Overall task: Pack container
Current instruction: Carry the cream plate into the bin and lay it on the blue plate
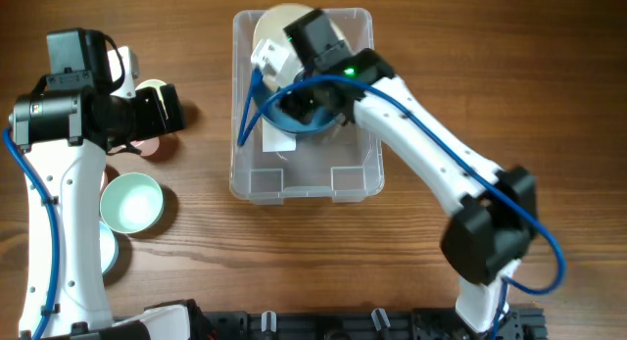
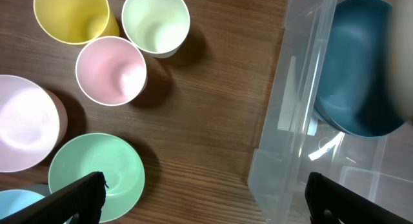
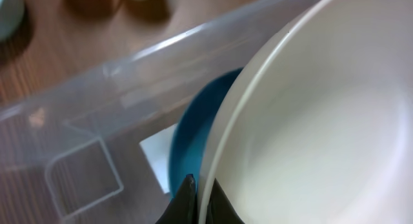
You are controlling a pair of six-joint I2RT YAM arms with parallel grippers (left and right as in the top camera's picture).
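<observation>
The blue bowl (image 1: 300, 122) (image 3: 193, 141) lies open beneath the held bowl, so the right gripper should lower into it and release the cream bowl's rim there.
The clear plastic container (image 1: 257, 179) stands at the table's top centre; its wall also shows in the left wrist view (image 2: 284, 130) and the right wrist view (image 3: 97, 101). A blue bowl (image 1: 294, 124) lies inside it, seen too in the left wrist view (image 2: 358, 75) and the right wrist view (image 3: 193, 133). My right gripper (image 3: 205, 199) is shut on the rim of a cream bowl (image 3: 322, 121), held tilted over the blue bowl inside the container (image 1: 277, 24). My left gripper (image 2: 206, 201) is open and empty, above the table between the container and the loose bowls.
Left of the container stand a yellow cup (image 2: 71, 14), a pale green cup (image 2: 155, 20), a pink cup (image 2: 111, 70), a pale pink bowl (image 2: 22, 121), a mint green bowl (image 2: 97, 169) and a light blue bowl (image 2: 16, 208).
</observation>
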